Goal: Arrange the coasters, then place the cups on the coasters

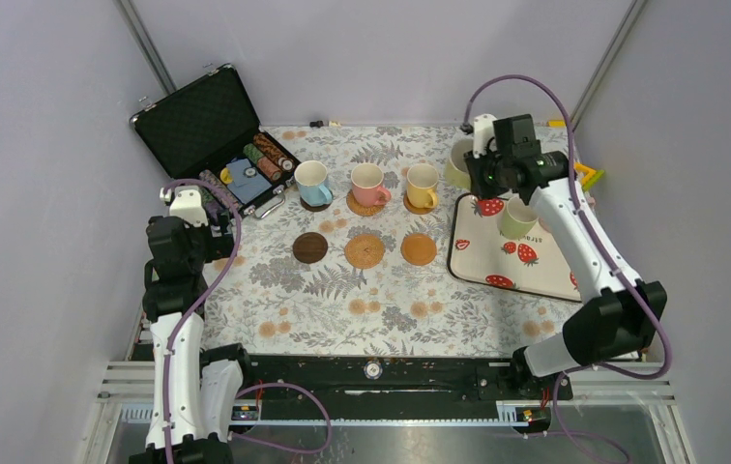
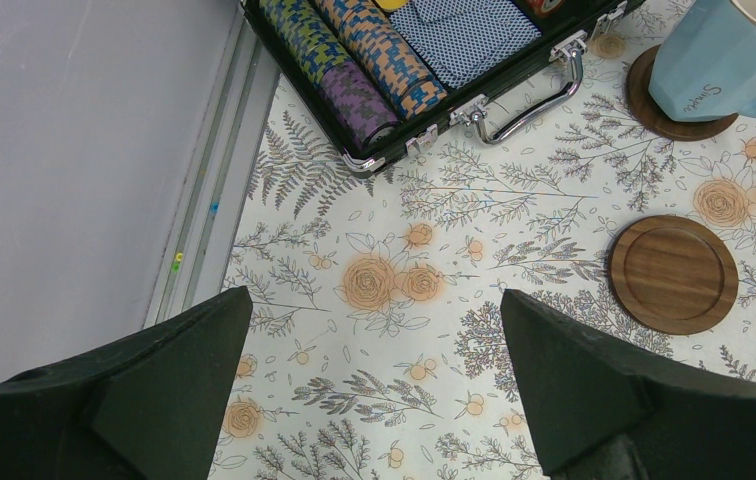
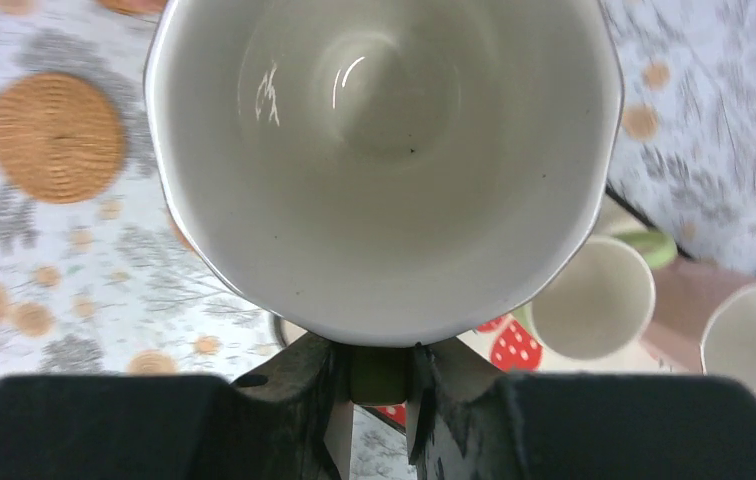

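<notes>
My right gripper carries the green cup to the left in the top view next, lowers it onto the dark wood coaster (image 1: 309,247) and releases, since the coaster is bare.
My right gripper (image 3: 379,375) is shut on the green handle of a green cup (image 3: 384,150), held up over the table's far right beside the tray; its white inside fills the right wrist view. From above, the held cup (image 1: 456,162) sits at the right gripper (image 1: 478,166). Blue (image 1: 311,182), pink (image 1: 368,184) and yellow (image 1: 422,186) cups stand on the back row of coasters. In front lie a dark wood coaster (image 1: 309,247) and two tan coasters (image 1: 365,250), (image 1: 419,249), all bare. My left gripper (image 2: 374,300) hangs open over bare cloth left of the dark coaster (image 2: 674,273).
The strawberry-print tray (image 1: 497,266) at the right holds a pale green cup (image 1: 516,218); the right wrist view shows that cup (image 3: 594,295) next to a light pink one (image 3: 754,335). An open black case (image 1: 209,126) of poker chips lies at the back left.
</notes>
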You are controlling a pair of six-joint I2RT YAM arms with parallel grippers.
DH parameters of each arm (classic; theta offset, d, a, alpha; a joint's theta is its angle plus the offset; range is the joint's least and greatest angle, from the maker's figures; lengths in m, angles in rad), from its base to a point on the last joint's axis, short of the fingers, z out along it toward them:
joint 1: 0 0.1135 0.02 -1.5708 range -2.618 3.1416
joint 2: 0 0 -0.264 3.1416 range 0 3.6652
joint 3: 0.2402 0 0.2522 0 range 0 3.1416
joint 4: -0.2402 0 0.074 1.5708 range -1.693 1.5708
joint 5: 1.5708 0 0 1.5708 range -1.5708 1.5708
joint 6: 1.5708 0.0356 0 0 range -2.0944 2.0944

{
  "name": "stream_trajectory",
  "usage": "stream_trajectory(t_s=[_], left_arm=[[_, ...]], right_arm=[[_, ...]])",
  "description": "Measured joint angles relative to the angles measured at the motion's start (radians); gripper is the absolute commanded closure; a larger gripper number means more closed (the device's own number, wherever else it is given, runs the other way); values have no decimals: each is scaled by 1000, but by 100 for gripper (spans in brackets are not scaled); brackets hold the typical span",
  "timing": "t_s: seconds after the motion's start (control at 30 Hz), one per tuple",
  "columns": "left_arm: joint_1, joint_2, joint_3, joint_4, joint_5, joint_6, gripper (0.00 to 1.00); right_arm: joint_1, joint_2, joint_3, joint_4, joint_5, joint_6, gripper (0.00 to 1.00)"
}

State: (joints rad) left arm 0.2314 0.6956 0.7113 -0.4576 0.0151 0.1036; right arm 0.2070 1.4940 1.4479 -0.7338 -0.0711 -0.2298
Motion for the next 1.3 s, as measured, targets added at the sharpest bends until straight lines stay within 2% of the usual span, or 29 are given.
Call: stream_trajectory(t_s=[0.3,0.63,0.9,1.13,1.3], left_arm=[[0,-2,0,0,0,0,1],[0,-2,0,3,-11,0,1],[0,-2,0,4,-20,0,1],[0,0,0,5,-23,0,1],[0,0,0,5,-24,0,1]], right_arm=[[312,-23,236,-82,-66,-1,100],[592,175,495,-186,-103,-56,100],[654,411,798,-301,-159,-57,100],[695,566,957,-374,-159,-46,100],[704,652,1003,-392,-159,-11,100]])
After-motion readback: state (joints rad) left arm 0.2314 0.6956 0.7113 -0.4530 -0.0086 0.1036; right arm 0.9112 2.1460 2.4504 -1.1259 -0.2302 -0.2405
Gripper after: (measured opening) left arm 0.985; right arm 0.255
